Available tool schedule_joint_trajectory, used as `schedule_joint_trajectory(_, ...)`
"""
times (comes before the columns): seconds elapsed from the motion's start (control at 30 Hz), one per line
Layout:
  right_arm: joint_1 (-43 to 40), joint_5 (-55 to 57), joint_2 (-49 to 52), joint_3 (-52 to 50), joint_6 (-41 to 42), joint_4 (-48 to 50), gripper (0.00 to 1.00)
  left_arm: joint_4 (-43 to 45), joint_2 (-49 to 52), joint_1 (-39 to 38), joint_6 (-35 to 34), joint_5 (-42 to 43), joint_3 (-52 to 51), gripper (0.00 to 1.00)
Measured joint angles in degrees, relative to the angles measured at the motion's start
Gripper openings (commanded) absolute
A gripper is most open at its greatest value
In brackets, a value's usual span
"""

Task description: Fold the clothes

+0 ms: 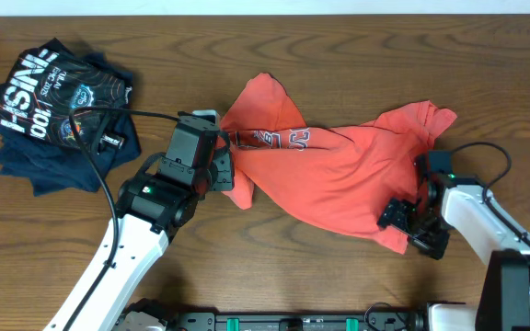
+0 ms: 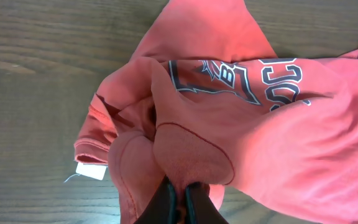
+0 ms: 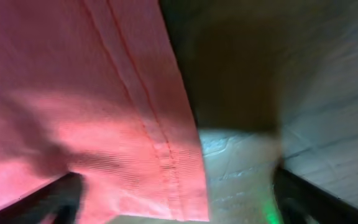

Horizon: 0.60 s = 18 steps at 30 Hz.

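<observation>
My left gripper should next lift the pinched fold up, carry it outward and down onto the shirt's far flap (image 1: 267, 103) (image 2: 204, 32) and release it, because the shirt lies crumpled.
The clothes, a red-orange T-shirt (image 1: 339, 170), lie crumpled across the middle of the table with the dark chest print (image 2: 235, 78) facing up. My left gripper (image 1: 225, 169) is at the shirt's left end, shut on a pinched fold of the fabric (image 2: 182, 190). A white tag (image 2: 92, 170) lies on the wood beside that fold. My right gripper (image 1: 410, 228) is at the shirt's lower right corner, open. Its fingers stand wide apart either side of the stitched hem (image 3: 160, 155), which lies loose between them.
A pile of dark navy shirts with white lettering (image 1: 58, 106) sits at the back left. A black cable (image 1: 99, 175) runs from it along the left arm. The table's front edge lies just below both arm bases.
</observation>
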Motion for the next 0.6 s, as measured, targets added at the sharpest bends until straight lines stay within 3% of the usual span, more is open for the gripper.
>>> schedule_joint_trajectory(0.07, 0.00, 1.27, -0.46, -0.07, 0.37, 2.69, 0.11, 0.00, 0.00, 0.00, 0.00, 0.00, 0.00, 0.06)
schedule_joint_trajectory(0.1, 0.00, 1.49, -0.48, 0.00, 0.37, 4.33, 0.01, 0.00, 0.00, 0.00, 0.00, 0.00, 0.00, 0.06)
schedule_joint_trajectory(0.4, -0.66, 0.33, -0.13, 0.87, 0.31, 5.88, 0.01, 0.00, 0.00, 0.00, 0.00, 0.00, 0.00, 0.06)
schedule_joint_trajectory(0.6, -2.69, -1.36, 3.28, 8.24, -3.52, -4.70, 0.01, 0.52, 0.00, 0.00, 0.00, 0.02, 0.00, 0.06)
